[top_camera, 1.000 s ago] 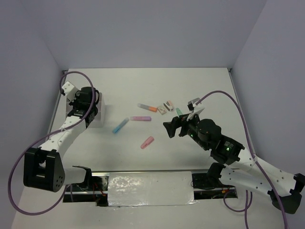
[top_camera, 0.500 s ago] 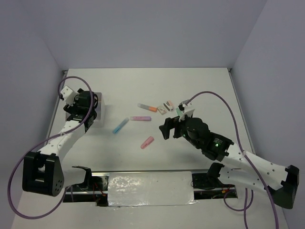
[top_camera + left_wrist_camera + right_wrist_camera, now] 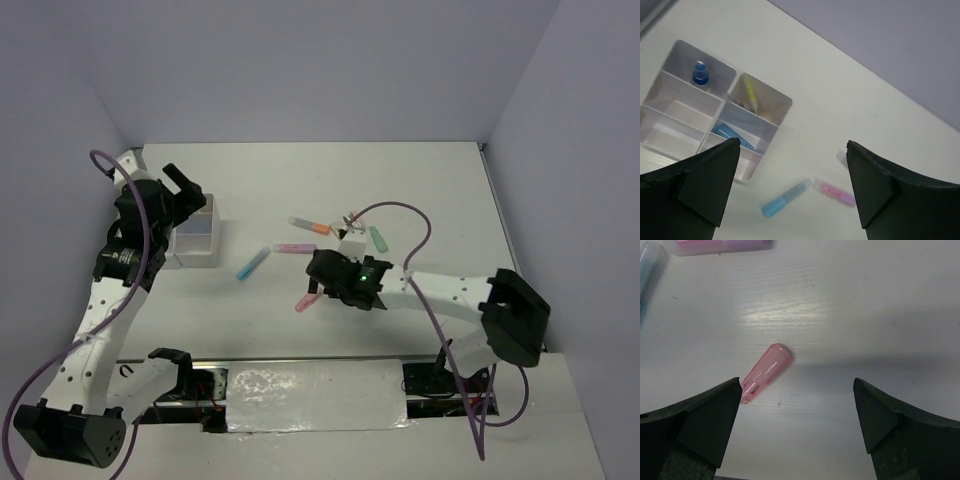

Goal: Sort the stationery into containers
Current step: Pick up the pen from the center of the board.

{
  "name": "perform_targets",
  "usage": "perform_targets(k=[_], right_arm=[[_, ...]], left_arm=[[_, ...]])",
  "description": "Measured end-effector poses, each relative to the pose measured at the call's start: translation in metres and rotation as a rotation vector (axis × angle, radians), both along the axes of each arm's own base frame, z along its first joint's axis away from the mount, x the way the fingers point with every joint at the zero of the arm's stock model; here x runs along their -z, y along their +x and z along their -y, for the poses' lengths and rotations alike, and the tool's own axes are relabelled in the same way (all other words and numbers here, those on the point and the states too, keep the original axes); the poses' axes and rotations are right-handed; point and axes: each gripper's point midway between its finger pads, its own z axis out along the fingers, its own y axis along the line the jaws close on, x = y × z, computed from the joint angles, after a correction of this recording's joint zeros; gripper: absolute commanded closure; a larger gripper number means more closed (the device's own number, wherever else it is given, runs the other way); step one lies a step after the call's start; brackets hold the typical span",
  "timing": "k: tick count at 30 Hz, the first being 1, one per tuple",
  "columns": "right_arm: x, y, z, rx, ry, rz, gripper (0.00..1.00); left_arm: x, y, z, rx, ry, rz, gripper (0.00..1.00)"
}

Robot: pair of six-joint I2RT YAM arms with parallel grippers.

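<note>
The short pink marker point(image 3: 309, 298) lies one gripper finger off, so my right gripper moves down and left in the top view onto the marker's middle next.
The white six-compartment organizer point(image 3: 196, 238) stands at the left; in the left wrist view the organizer point(image 3: 771, 131) holds a blue-capped bottle point(image 3: 700, 73), a yellow pen point(image 3: 751, 95) and a blue item point(image 3: 730, 135). My left gripper point(image 3: 188, 190) hangs open and empty, high above its far edge. On the table lie a blue marker point(image 3: 252, 264), a pink-purple marker point(image 3: 295, 248), an orange-tipped marker point(image 3: 310, 226), a green marker point(image 3: 377, 238) and a short pink marker point(image 3: 309, 298). My right gripper point(image 3: 314, 277) hovers open just over the short pink marker point(image 3: 765, 372), which lies beside its left finger.
Small erasers point(image 3: 352, 218) lie past the right gripper, partly hidden by its cable. The blue marker point(image 3: 785, 199) and pink-purple marker point(image 3: 836, 192) lie end to end just right of the organizer. White walls close in the table at the back and both sides.
The left gripper has opened and lifted up and back from the organizer. The right arm has swung left and down to the short pink marker, staying open.
</note>
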Motion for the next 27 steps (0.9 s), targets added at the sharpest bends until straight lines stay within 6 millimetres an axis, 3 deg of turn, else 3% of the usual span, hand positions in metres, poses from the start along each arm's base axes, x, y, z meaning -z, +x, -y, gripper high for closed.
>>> perform_targets(k=[3,7,12,18,21,27], right_arm=[[0.009,-0.002,-0.019,0.066,-0.022,-0.022,0.0],[0.016,-0.005,-0.042,0.133,-0.011,-0.026,0.01],[0.041,-0.008,-0.049,0.172,-0.048,-0.058,0.05],[0.069,-0.01,-0.059,0.182,-0.083,-0.095,0.2],[0.071,-0.01,-0.058,0.179,-0.106,-0.093,0.39],[0.075,-0.012,-0.053,0.144,-0.146,-0.094,0.65]], left_arm=[[0.003,-0.013,0.022,0.173,0.04,-0.043,0.01],[0.041,-0.036,0.04,0.352,0.1,-0.152,0.01],[0.086,-0.064,0.046,0.452,0.131,-0.267,0.01],[0.079,-0.072,0.052,0.506,0.141,-0.233,0.01],[0.074,-0.074,0.053,0.509,0.143,-0.211,0.01],[0.064,-0.078,0.052,0.507,0.148,-0.169,0.01]])
